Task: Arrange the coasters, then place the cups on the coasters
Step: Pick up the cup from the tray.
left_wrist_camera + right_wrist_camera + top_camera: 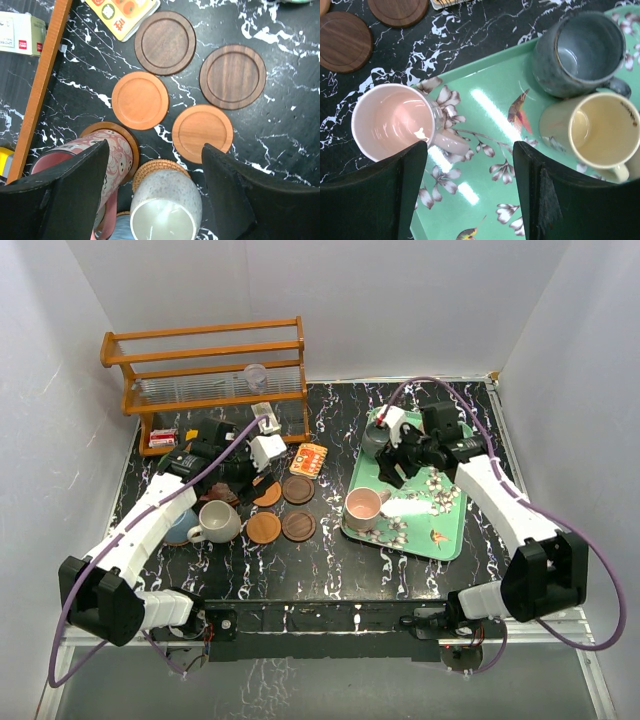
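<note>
Only tray and the pink cup's handle show between my fingers, so my right gripper shifts to the left in the top view and down onto the pink cup's rim [370,494] [428,116] next.
My left gripper [155,147] is open, its jaws on either side of a speckled grey-white cup [165,205] that stands on a woven coaster [150,170]. A pink patterned cup [107,155] stands on a brown coaster just left of it. Beyond lie two orange coasters [140,100] [202,133] and two dark ones [165,42] [232,76], all bare. My right gripper [470,145] is open over the green tray [485,55], with only the tray and the plain pink cup's handle showing between its fingers. A pink cup [392,120], a grey cup [580,52] and a yellow cup [602,130] stand on the tray.
A wooden rack [205,370] with a clear plastic cup [255,375] stands at the back left, with small boxes [162,438] under it. An orange patterned card [311,459] lies by the coasters. An off-white cup [215,522] stands front left.
</note>
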